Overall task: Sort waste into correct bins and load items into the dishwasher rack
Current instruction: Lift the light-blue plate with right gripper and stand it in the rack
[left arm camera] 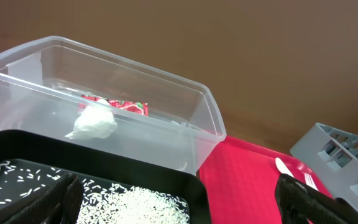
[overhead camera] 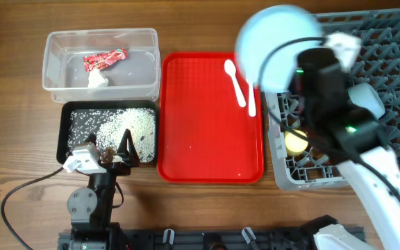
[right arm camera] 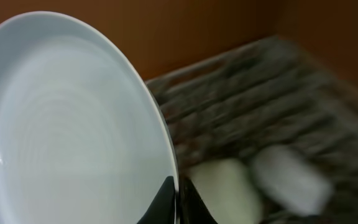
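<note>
The rack's far wires stand empty, so my right gripper will next carry the plate (overhead camera: pixel 275 43) to the right in the overhead view, down onto those wires, and release it.
My right gripper (right arm camera: pixel 178 193) is shut on the rim of the pale blue plate (overhead camera: pixel 275 43), holding it in the air over the left edge of the grey dishwasher rack (overhead camera: pixel 387 62). The plate fills the left of the right wrist view (right arm camera: pixel 67 124). A yellow cup (overhead camera: pixel 296 142) sits in the rack. The white spoon (overhead camera: pixel 235 80) and fork (overhead camera: pixel 251 103) lie on the red tray (overhead camera: pixel 207 139). My left gripper (overhead camera: pixel 120 151) is open over the black tray (overhead camera: pixel 75 111), which holds rice (left arm camera: pixel 135 205). The clear tub (overhead camera: pixel 57 73) holds the red wrapper (overhead camera: pixel 104 60) and tissue (overhead camera: pixel 98 80).
The rack's upright pegs (overhead camera: pixel 394 97) stand below and right of the held plate. Blurred pale bowls (right arm camera: pixel 284 177) lie in the rack under the right wrist. A black cable (overhead camera: pixel 19 201) loops on the table at front left.
</note>
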You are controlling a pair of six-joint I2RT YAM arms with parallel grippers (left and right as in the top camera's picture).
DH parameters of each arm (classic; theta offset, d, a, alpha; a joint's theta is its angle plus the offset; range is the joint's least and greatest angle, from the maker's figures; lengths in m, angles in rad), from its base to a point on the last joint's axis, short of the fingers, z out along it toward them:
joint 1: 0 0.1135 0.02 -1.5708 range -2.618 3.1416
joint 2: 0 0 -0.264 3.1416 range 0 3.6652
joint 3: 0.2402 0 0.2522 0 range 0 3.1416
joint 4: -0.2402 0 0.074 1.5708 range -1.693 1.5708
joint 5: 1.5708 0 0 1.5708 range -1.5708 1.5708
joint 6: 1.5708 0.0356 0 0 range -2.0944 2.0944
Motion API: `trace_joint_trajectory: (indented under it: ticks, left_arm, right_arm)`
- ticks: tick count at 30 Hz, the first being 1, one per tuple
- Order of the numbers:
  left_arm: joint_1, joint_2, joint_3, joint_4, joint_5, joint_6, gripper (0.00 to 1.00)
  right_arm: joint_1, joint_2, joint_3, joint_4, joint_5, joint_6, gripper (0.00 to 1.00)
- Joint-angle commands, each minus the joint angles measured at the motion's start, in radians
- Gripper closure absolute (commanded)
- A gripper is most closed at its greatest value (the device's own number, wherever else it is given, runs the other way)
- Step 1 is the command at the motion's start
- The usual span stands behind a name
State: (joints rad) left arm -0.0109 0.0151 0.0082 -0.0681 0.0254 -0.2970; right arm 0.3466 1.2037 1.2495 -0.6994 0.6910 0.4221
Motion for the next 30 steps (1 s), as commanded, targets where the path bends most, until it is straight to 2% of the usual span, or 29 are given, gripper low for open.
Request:
trace_joint_trajectory:
  ticks: [1, 4, 11, 17, 22, 30]
  left_arm:
    - [0.007, -0.001, -0.002, -0.008, 0.008, 0.002, 0.0]
    - [0.007, -0.001, -0.002, -0.008, 0.008, 0.002, 0.0]
    - [0.007, -0.001, -0.002, -0.008, 0.008, 0.002, 0.0]
    - [0.007, -0.001, -0.002, -0.008, 0.008, 0.002, 0.0]
    - [0.007, -0.001, -0.002, -0.008, 0.008, 0.002, 0.0]
    - [0.007, -0.001, -0.002, -0.008, 0.008, 0.002, 0.0]
  right_arm:
    - [-0.099, 0.004, 0.0, 0.047, 0.411, -0.258, 0.96]
    - [-0.163, 0.026, 0.0, 0.162, 0.399, -0.47, 0.96]
    - [-0.223, 0.148, 0.0, 0.487, 0.387, -0.767, 0.96]
    - [-0.223, 0.306, 0.0, 0.592, 0.363, -1.025, 0.96]
    - [-0.22, 0.389, 0.0, 0.6, 0.366, -0.985, 0.96]
    - [-0.202, 0.393, 0.0, 0.567, 0.354, -0.896, 0.96]
